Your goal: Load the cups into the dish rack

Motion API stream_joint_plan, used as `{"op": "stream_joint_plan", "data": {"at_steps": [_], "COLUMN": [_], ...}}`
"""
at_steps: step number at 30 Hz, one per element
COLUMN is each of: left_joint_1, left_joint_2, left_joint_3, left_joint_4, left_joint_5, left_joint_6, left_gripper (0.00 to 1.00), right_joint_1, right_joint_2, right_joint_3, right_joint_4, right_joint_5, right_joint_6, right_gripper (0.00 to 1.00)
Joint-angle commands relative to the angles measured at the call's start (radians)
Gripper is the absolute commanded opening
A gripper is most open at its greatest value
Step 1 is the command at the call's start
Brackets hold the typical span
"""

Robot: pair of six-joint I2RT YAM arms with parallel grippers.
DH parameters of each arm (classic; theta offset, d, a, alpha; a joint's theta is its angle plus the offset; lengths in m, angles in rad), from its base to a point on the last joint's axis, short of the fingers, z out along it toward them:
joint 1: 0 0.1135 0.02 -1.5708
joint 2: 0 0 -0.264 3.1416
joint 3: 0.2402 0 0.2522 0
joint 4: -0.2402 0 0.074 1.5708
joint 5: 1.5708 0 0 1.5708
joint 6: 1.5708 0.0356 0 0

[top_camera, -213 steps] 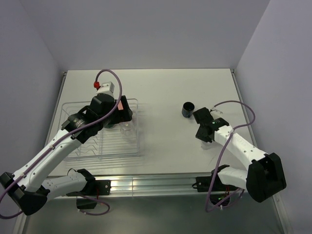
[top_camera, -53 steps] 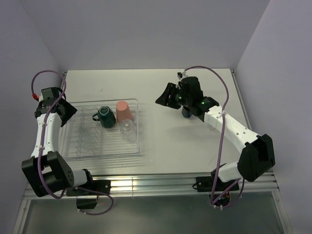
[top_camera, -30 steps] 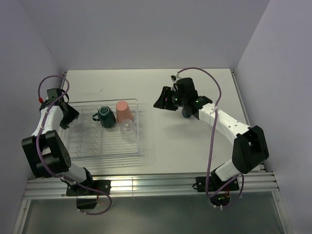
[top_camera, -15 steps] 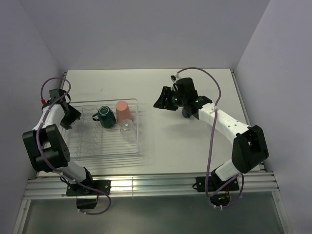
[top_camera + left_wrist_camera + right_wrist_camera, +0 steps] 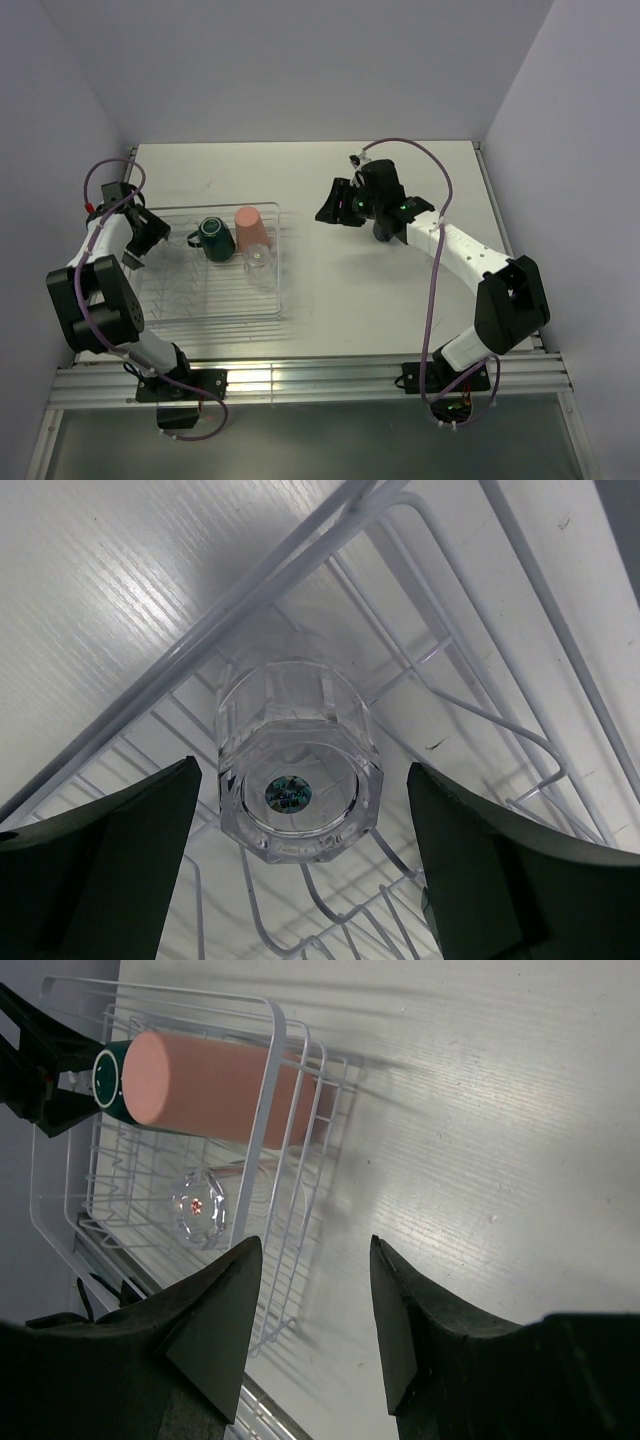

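My empty right gripper should swing to its right in the top view, turned downward, to the table past the navy mug [image 5: 383,231] below it, to close.
The white wire dish rack [image 5: 190,292] lies at the table's left. In it are a dark teal mug [image 5: 213,238], a salmon-pink tumbler [image 5: 252,228] and a clear glass [image 5: 259,262]. My left gripper [image 5: 145,235] is at the rack's left end. In the left wrist view its fingers [image 5: 110,860] stand open on either side of another upturned clear glass [image 5: 300,780] in the rack's corner, apart from it. The navy mug [image 5: 383,231] stands on the table, mostly hidden under my right arm. My right gripper [image 5: 315,1310] hangs open and holds nothing, to the left of the mug, facing the rack [image 5: 290,1110].
The rack's near wire rim [image 5: 270,1290] shows in the right wrist view, with bare white table to its right. A grey wall runs close behind my left gripper. A metal rail [image 5: 300,378] lines the table's near edge.
My left gripper has moved well left and down into the rack's left end. The rack and its cups have nudged a little. The right arm has moved left and up.
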Motion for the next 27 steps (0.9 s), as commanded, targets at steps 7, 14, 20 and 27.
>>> {"op": "stream_joint_plan", "data": {"at_steps": [7,14,20,27], "left_joint_1": [0.008,0.008,0.008,-0.090], "left_joint_2": [-0.115,-0.202,-0.294,-0.457], "left_joint_3": [0.058,0.059,0.045,0.022], "left_joint_4": [0.002,-0.008,-0.004,0.022], "left_joint_5": [0.016,0.032,0.073,0.114], "left_joint_6": [0.016,0.016,0.017,0.030], "left_gripper": [0.92,0.93,0.92,0.91], "right_joint_1": [-0.007,-0.004,-0.005,-0.005], "right_joint_2": [-0.005,-0.013,-0.027,-0.080], "right_joint_3": [0.010,0.014,0.021,0.090], "right_joint_4": [0.031,0.019,-0.021,-0.193], "right_joint_5": [0.018,0.040,0.121,0.412], "right_joint_6": [-0.028,-0.034,-0.038,0.004], "right_gripper": [0.55,0.55,0.55,0.56]}}
